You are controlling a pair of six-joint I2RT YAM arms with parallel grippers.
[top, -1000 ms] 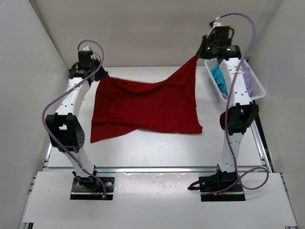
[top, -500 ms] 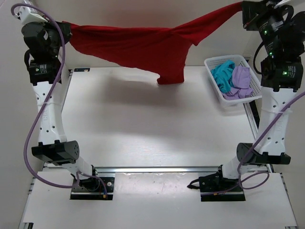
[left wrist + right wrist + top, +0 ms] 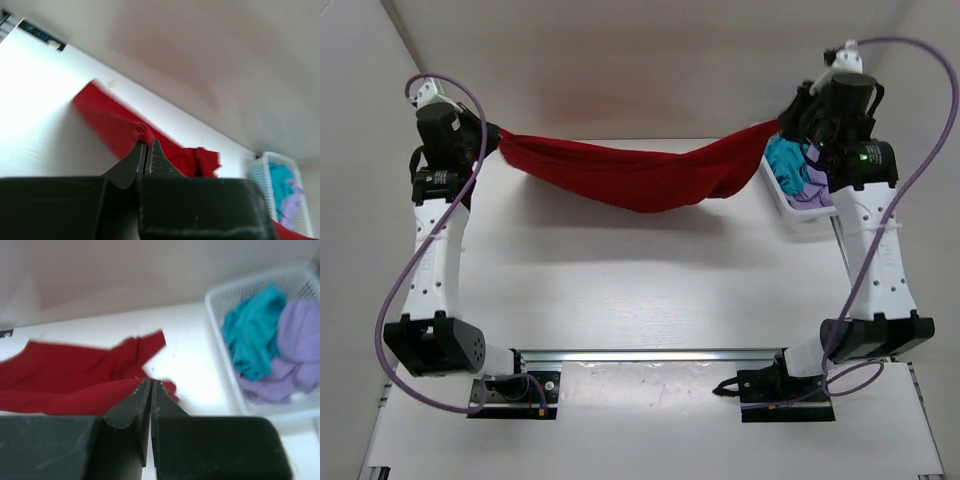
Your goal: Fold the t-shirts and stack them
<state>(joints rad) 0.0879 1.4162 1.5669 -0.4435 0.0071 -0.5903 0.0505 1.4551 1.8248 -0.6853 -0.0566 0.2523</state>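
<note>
The dark red t-shirt (image 3: 640, 175) hangs over the table's far part, so I'll pull my left gripper back and down to release the shirt's corner on top of the shirt's own lower layer.
The dark red t-shirt (image 3: 640, 175) hangs in the air between both arms, sagging in the middle above the far part of the table. My left gripper (image 3: 498, 140) is shut on its left corner, and in the left wrist view a red fold (image 3: 142, 132) sits pinched at the tips of the left gripper (image 3: 148, 144). My right gripper (image 3: 782, 125) is shut on the right corner; the right wrist view shows the red cloth (image 3: 75, 385) bunched at the tips of the right gripper (image 3: 151, 382). The teal t-shirt (image 3: 782, 165) and the lavender t-shirt (image 3: 812, 185) lie crumpled in the basket.
A white mesh basket (image 3: 790, 205) stands at the far right of the table, partly hidden behind my right arm. White walls close in the left, right and back. A metal rail (image 3: 660, 355) runs along the near table edge.
Both arms swung the red t-shirt up from lying spread on the table, high and stretched half a second ago. Now both have come lower and the shirt sags between them.
</note>
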